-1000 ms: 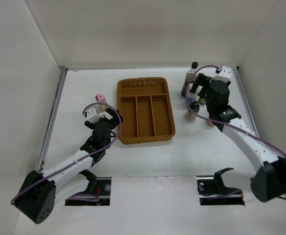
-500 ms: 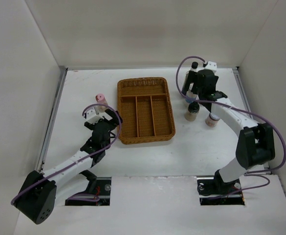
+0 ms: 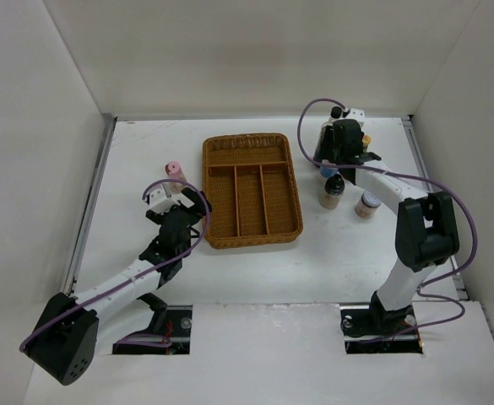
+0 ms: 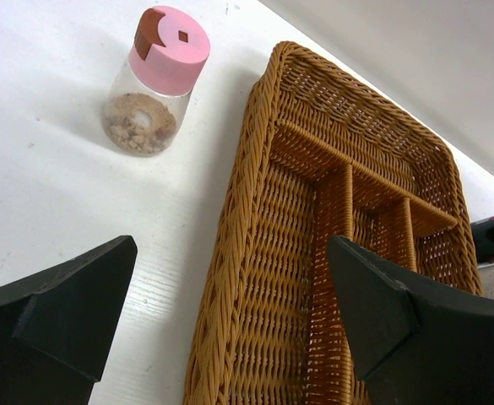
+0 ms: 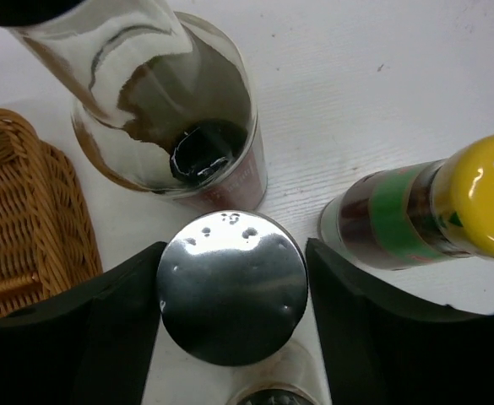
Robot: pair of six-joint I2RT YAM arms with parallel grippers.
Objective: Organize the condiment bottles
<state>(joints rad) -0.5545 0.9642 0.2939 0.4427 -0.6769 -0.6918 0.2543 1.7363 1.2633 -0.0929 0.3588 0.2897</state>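
Next, my right gripper rises, moves to the left in the top view over the tray's far section, which is empty, then lowers and releases the jar.
My right gripper (image 5: pixel 234 251) is shut on the grey-lidded jar (image 5: pixel 232 295), one finger against each side of its shiny lid. Just behind the jar stands the tall dark bottle (image 5: pixel 171 110), and the yellow-capped bottle (image 5: pixel 424 211) is at its right. From above, the right gripper (image 3: pixel 335 160) is at the back right, with the short dark bottle (image 3: pixel 332 189) and the white-lidded jar (image 3: pixel 366 203) nearer me. The pink-lidded jar (image 4: pixel 158 84) stands upright left of the tray. My left gripper (image 4: pixel 230 245) is open and holds nothing, hovering over the tray's left rim.
The brown wicker tray (image 3: pixel 209 194) with its dividers lies in the middle of the table, and nothing shows in its compartments. Its corner (image 5: pixel 19 211) is close to the right gripper's left finger. White walls enclose the table on three sides.
The right arm has come down at the cluster by the tall dark bottle. Its jaws have closed onto the grey lid. The left arm has not moved.
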